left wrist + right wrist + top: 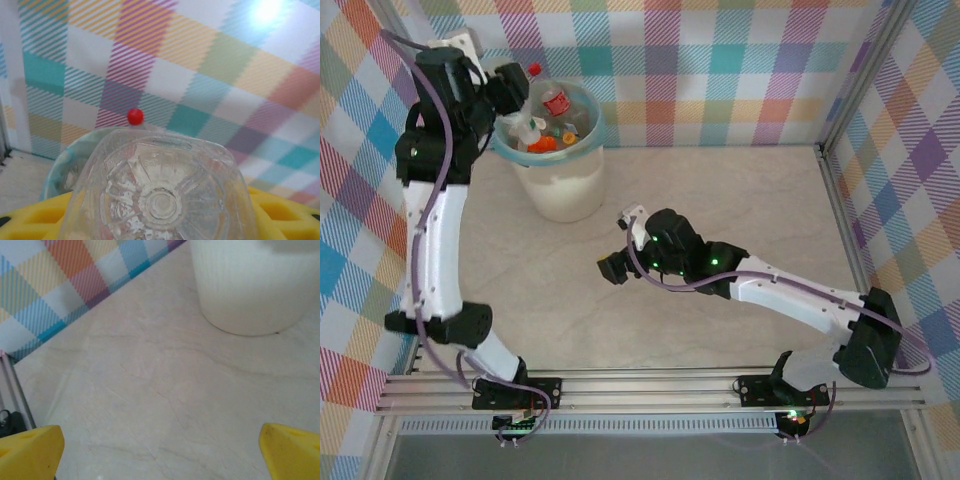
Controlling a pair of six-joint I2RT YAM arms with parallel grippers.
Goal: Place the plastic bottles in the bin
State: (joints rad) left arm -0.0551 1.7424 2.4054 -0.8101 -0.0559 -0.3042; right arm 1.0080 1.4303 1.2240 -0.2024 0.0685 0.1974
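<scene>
I should lower my left gripper outward toward the bin's opening next and let go of the clear plastic bottle there, because the opening is still ahead of my yellow fingers and lower than they are.
My left gripper hangs over the left rim of the bin and is shut on a clear plastic bottle. The bottle's ribbed base faces the wrist camera between the yellow fingers. A red cap peeks out just past the bottle's top edge. Inside the bin lie several plastic bottles, among them a red-labelled one and ones with orange caps. My right gripper stands open over bare table in front of the bin, with nothing between its fingers.
The bin's teal bag rim shows to the left of the held bottle. The bin's cream wall stands ahead of the right gripper. Checked walls close the back and sides. A metal rail runs along the near edge.
</scene>
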